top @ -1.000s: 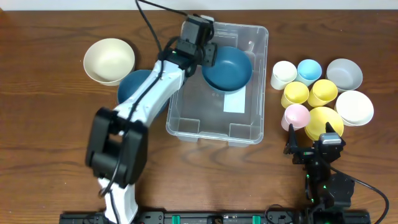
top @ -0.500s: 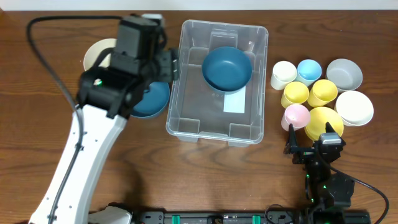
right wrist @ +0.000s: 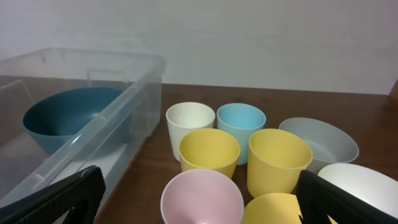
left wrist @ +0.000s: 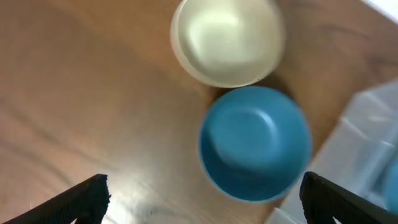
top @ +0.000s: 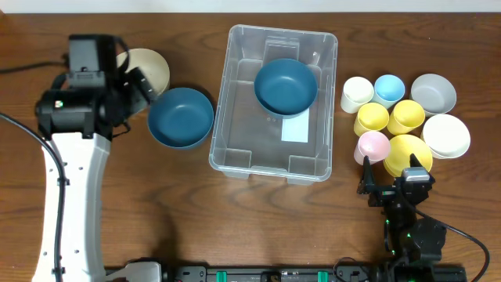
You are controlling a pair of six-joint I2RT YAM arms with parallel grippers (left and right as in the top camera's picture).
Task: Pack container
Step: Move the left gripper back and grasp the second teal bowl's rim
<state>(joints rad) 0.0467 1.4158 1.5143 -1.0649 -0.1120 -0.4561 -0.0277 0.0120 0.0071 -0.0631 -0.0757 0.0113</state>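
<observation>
My left gripper is open and will next lower onto the blue bowl's rim [top: 151, 131], because the table beside that rim is bare on the side away from the container [top: 235, 153].
The container [top: 235, 153], a big clear bin with a white label [top: 296, 129] on its base, stands at the table's middle. A dark blue bowl [top: 286, 84] lies inside it at the far end. My left gripper [top: 135, 82] hovers open and empty to the container's left, above a blue bowl [top: 181, 117] and a cream bowl [top: 153, 66]. In the left wrist view the blue bowl [left wrist: 255, 143] and cream bowl [left wrist: 227, 40] lie ahead of my left gripper [left wrist: 205, 199]. My right gripper [top: 391, 178] rests open near the front right; in its wrist view it [right wrist: 202, 205] frames a pink cup [right wrist: 202, 199].
Right of the container stand a white cup [top: 357, 94], light blue cup [top: 389, 88], two yellow cups [top: 371, 119], the pink cup [top: 373, 146], a yellow bowl [top: 408, 153], grey bowl [top: 434, 93] and white bowl [top: 445, 135]. The container wall [right wrist: 112, 118] is left of my right gripper.
My left arm swung left, out of the container to over the blue and cream bowls, jaws spreading wider. The dark blue bowl stayed in the container. The right arm has not moved.
</observation>
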